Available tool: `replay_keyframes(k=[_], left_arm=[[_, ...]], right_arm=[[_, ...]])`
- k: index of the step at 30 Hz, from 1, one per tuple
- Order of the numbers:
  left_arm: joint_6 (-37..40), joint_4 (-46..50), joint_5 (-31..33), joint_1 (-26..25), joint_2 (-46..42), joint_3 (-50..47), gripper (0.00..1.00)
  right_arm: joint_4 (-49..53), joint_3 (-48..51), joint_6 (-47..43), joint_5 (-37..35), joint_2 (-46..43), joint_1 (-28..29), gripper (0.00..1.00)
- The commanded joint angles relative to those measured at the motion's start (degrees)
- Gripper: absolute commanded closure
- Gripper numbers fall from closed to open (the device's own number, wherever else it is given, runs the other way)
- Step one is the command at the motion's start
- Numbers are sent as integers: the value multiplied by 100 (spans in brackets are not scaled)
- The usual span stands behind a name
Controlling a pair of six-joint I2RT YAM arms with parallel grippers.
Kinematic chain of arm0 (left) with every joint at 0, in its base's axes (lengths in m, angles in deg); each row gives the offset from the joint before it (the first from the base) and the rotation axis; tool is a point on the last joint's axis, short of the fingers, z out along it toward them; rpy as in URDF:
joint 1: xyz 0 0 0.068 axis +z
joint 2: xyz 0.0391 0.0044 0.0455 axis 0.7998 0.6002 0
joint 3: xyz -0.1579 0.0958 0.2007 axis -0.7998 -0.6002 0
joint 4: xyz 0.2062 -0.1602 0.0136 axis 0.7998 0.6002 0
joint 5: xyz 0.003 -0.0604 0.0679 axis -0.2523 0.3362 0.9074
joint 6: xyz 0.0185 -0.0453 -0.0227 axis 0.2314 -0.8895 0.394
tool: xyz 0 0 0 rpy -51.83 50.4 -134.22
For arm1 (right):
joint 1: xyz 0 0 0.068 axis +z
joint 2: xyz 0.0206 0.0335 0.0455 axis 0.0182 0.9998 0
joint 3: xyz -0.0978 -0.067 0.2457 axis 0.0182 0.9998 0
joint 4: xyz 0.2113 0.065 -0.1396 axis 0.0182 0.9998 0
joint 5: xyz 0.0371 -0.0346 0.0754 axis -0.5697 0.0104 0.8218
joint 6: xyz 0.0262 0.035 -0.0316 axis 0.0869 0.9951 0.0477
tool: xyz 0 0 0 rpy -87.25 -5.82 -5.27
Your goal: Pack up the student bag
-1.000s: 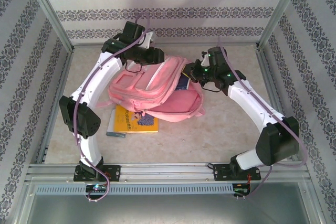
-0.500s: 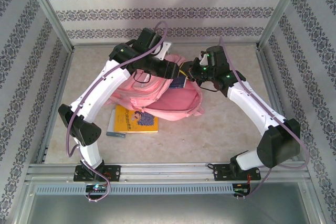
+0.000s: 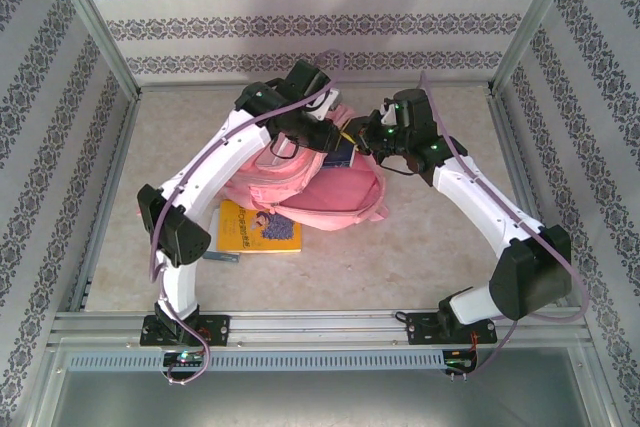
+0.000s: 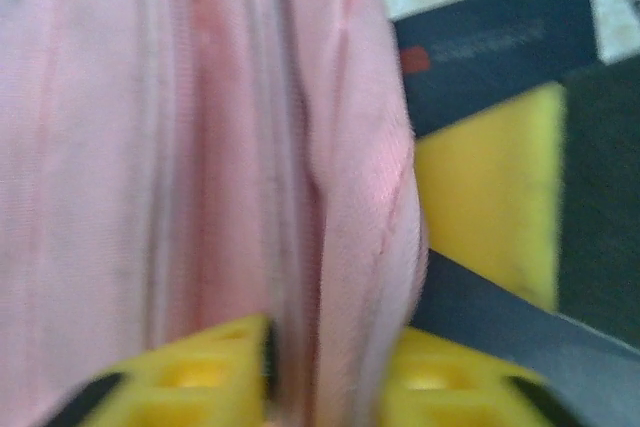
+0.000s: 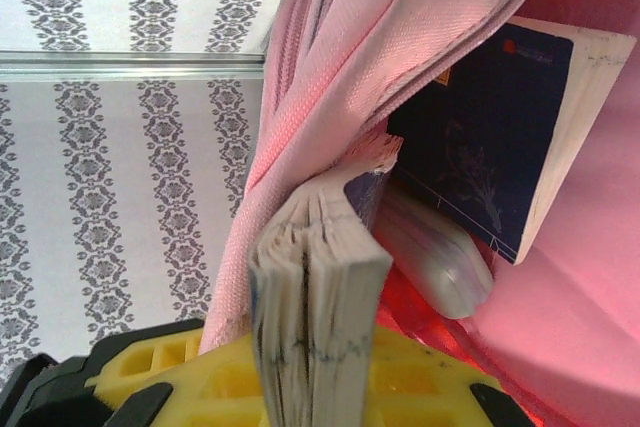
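The bag's rim lies ahead of my right gripper's fingers, so next my right gripper should swing clear of the bag's rim, push in beside the dark blue book (image 5: 490, 137) and release.
The student bag (image 3: 335, 195) is a big pink backpack lying in the middle of the table, its opening toward the near right. My left gripper (image 3: 324, 137) sits at the bag's upper rim. In the left wrist view its yellow fingers (image 4: 200, 362) pinch a fold of pink fabric (image 4: 345, 247). My right gripper (image 3: 364, 141) is at the opening, shut on a thick book (image 5: 320, 287) held flat, its far end under the bag's rim (image 5: 400, 37). A dark blue book (image 5: 490, 137) and a whitish rounded thing (image 5: 440, 257) lie inside the bag.
A yellow book (image 3: 258, 227) lies on the table at the bag's near left, partly under it, with a blue book (image 3: 220, 250) beneath. Patterned walls and metal frame posts (image 3: 520, 37) close in the table on three sides.
My left arm has swung right over the bag's top, and its gripper has closed on the pink fabric at the rim by the opening. The right arm and its book have stayed put.
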Motion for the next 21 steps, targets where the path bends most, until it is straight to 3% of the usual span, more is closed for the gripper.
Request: replay_keyframes(k=[1,8,18,21], left_arm=[[114,223,368,-171,183,385,100],[288,211,1372,-152,-407,716,100],[375,344,1613,-54,-787,746,100],[417,380,1592,-28,-811,834,100]], right_arm=[[-739,-32,69,303,-322,63,100],[-273,623,-613,-322,-741,-57,100],[-817,1225,-602,-475,-366,-47,100],[-1398,1357,-258,-538,-185,-27,100]])
